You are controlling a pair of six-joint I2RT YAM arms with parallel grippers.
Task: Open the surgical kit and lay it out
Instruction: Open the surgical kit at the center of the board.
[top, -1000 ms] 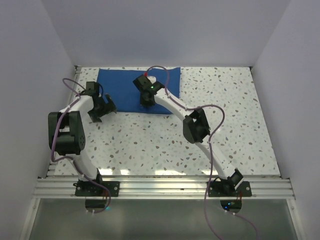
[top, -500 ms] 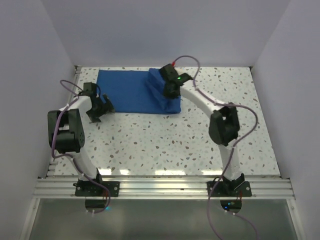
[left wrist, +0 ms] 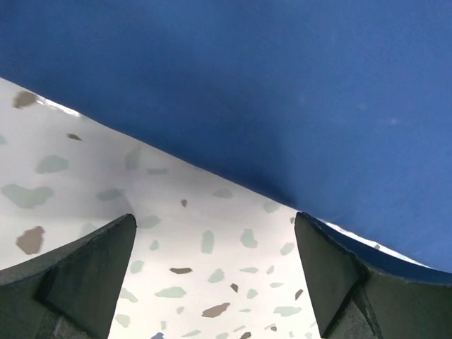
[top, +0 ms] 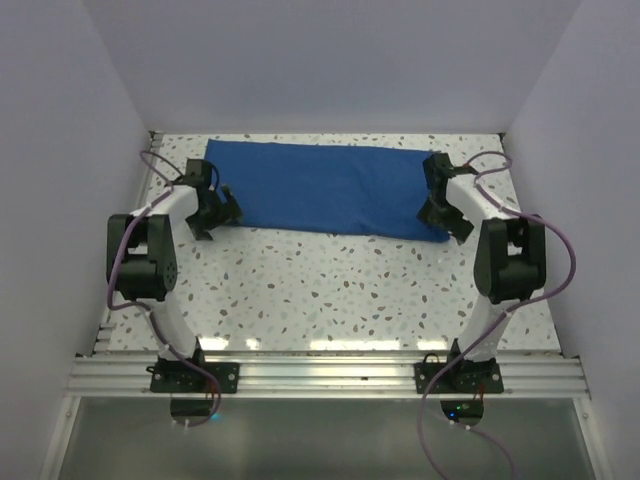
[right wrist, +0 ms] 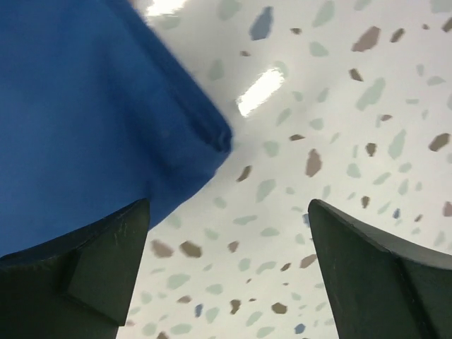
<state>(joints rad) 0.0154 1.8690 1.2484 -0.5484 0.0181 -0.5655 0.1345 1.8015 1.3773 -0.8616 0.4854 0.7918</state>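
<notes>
I will move my right gripper outward along the cloth's short edge and close it on the cloth's far corner (top: 433, 152), because the cloth is still in a strip.
The surgical kit shows as a royal-blue cloth (top: 325, 188) lying flat in a long strip across the back of the table. My left gripper (top: 222, 209) is at its near-left corner, open, with only table between the fingers; in the left wrist view (left wrist: 214, 220) the cloth (left wrist: 268, 92) fills the upper part, its edge just ahead of the fingertips. My right gripper (top: 433, 215) is at the near-right corner, open and empty. In the right wrist view (right wrist: 227, 205) the cloth's folded corner (right wrist: 106, 127) lies up and left, beside the left finger (right wrist: 106, 268).
The speckled white table (top: 330, 290) runs from the cloth to the aluminium rail (top: 320, 375) at the front. White walls enclose the left, back and right sides. Purple cables loop from both arms.
The right gripper carried the cloth's folded half from the middle to the right, spreading it into a long strip, then opened and let go. The left gripper shifted slightly toward the cloth's left corner.
</notes>
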